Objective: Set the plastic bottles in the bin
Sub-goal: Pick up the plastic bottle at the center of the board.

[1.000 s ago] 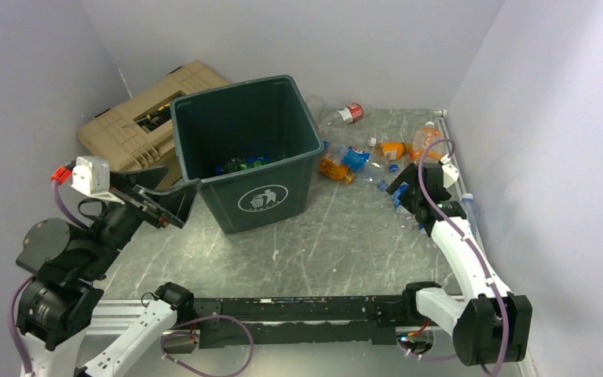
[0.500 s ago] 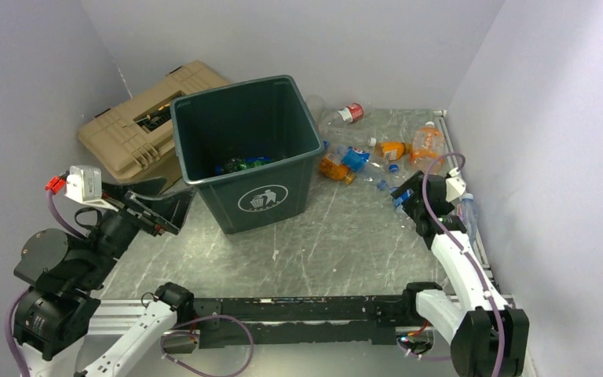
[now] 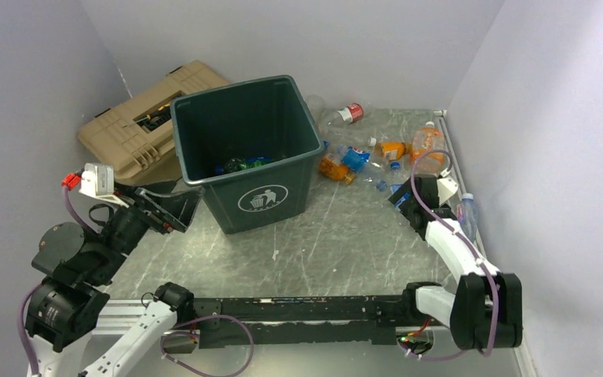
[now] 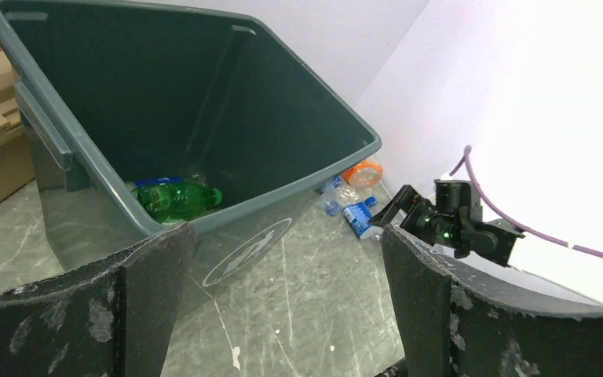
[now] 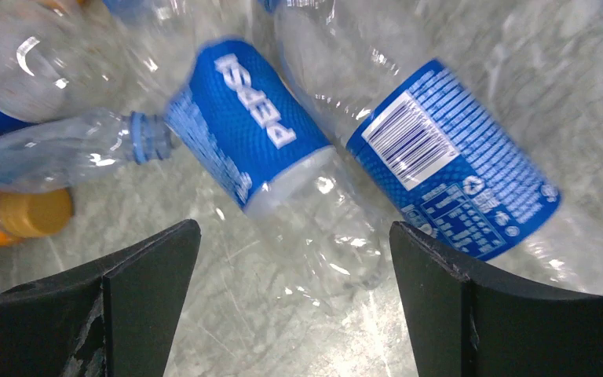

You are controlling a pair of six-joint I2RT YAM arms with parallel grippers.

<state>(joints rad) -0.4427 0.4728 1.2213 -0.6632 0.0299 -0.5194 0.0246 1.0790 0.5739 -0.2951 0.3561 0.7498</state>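
Note:
The base of the clear Pepsi bottle (image 5: 323, 250) is between the fingers of the robot's right gripper, so next the right gripper should go down onto that base with open fingers and close there.
The dark green bin (image 3: 243, 149) stands left of the table's centre, with a green bottle (image 4: 177, 196) and other bottles lying inside it. Several plastic bottles (image 3: 361, 157) lie scattered to the right of the bin. My right gripper (image 3: 400, 198) hangs open just above them. In the right wrist view its fingers (image 5: 292, 229) straddle the base of a clear blue-labelled bottle (image 5: 251, 133), and a second blue-labelled bottle (image 5: 455, 157) lies beside it. My left gripper (image 3: 179, 203) is open and empty at the bin's left front corner, with bare table between its fingers (image 4: 286, 243).
A tan ribbed hard case (image 3: 137, 118) lies behind and left of the bin. Grey walls close in on the left, back and right. One clear bottle (image 3: 465, 210) rests against the right wall, beside my right arm. An orange bottle (image 5: 8, 220) lies left of the right gripper.
My right arm has drawn in and its gripper has dropped closer over the blue-labelled bottles. The left gripper has sunk slightly beside the bin. Both stay open.

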